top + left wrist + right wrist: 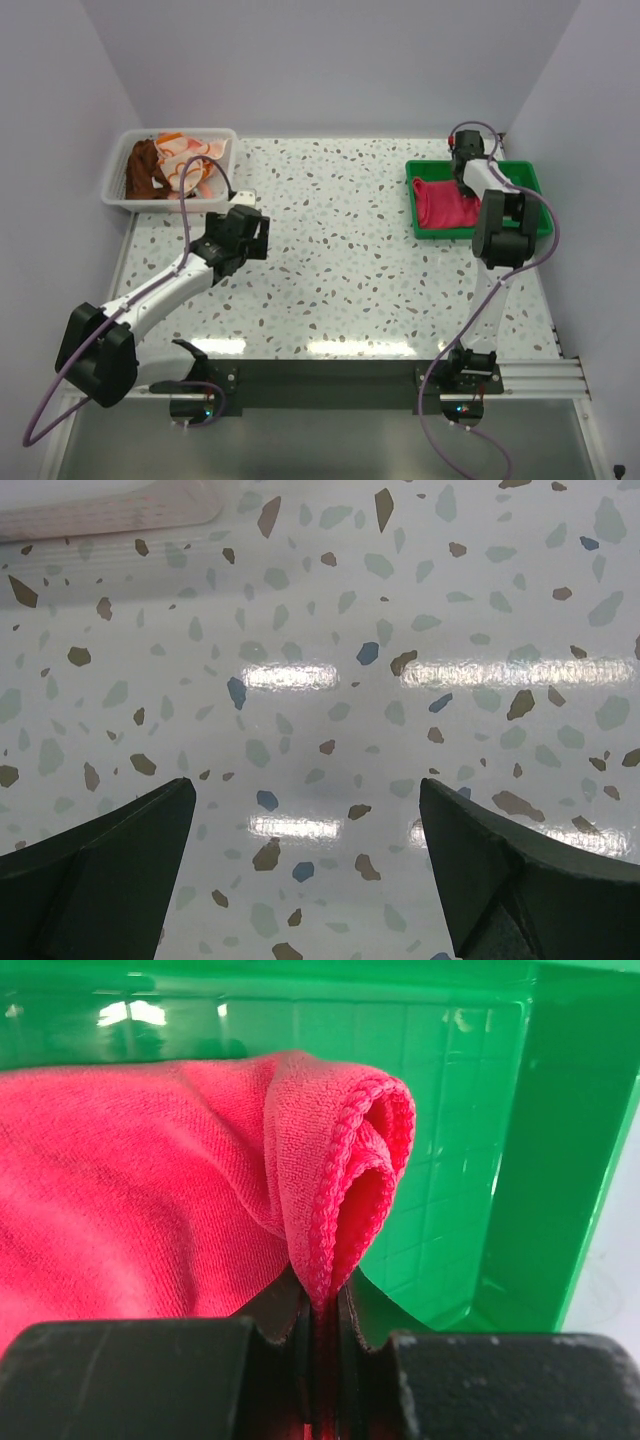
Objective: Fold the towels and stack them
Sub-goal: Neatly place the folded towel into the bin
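My right gripper needs to move sideways toward the bare bottom of the tray, which lies to its right in the wrist view, and release the folded edge of the pink towel.
A hot pink towel [445,205] lies in the green tray [528,178] at the back right. My right gripper [466,172] is over the tray, shut on a folded edge of that towel [345,1175]; the hem bulges up between the jaws [322,1305]. A dark brown towel [143,170] and an orange flowered towel [188,160] lie crumpled in the white mesh basket [118,196] at the back left. My left gripper [248,232] is open and empty above bare table [320,680], near the basket. No salmon towel shows.
The green tray's wall [570,1160] rises close on the right of my right gripper. The basket's rim [110,515] shows at the top left of the left wrist view. White walls enclose the table on three sides.
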You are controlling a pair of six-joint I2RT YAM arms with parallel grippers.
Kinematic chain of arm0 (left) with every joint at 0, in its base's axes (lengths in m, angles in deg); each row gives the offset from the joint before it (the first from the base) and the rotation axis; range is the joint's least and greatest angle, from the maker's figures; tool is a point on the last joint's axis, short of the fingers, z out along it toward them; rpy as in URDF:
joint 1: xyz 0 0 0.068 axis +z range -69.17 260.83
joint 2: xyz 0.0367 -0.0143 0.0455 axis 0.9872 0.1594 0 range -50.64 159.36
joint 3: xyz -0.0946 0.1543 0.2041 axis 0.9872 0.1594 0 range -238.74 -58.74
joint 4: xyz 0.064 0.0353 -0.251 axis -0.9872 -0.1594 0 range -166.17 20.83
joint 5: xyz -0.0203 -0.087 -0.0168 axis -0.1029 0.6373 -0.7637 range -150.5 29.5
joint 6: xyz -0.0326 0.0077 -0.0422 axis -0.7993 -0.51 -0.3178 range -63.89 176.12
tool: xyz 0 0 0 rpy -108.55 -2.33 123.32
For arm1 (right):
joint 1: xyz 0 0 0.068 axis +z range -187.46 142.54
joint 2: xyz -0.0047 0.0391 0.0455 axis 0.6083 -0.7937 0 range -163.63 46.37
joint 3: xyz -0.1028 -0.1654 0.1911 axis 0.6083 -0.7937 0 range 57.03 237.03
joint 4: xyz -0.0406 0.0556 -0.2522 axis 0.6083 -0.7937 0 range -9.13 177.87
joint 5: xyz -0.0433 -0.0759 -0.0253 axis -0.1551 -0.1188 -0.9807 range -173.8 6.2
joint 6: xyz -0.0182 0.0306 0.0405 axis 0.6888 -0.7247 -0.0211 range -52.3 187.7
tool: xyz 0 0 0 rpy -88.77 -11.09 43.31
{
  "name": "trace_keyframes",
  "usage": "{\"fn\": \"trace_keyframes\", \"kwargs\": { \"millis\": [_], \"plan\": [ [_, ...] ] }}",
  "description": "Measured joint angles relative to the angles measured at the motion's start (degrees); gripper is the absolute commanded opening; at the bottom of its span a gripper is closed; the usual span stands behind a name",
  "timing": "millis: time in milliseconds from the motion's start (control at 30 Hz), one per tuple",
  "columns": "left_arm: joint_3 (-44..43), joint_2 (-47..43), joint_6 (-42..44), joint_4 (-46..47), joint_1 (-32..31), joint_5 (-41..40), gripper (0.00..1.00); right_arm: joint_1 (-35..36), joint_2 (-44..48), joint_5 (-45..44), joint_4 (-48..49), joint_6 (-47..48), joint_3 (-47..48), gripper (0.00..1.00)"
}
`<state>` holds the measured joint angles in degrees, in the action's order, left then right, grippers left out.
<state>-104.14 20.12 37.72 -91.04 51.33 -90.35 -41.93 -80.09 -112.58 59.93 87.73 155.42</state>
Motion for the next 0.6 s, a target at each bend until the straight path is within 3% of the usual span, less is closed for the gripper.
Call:
{"fn": "trace_keyframes", "kwargs": {
  "millis": [600],
  "plan": [
    [0.0, 0.6, 0.0, 0.4, 0.7, 1.2, 1.0, -1.2, -2.6, -6.7, 4.2, 3.5, 2.3, 0.0]
  ]
}}
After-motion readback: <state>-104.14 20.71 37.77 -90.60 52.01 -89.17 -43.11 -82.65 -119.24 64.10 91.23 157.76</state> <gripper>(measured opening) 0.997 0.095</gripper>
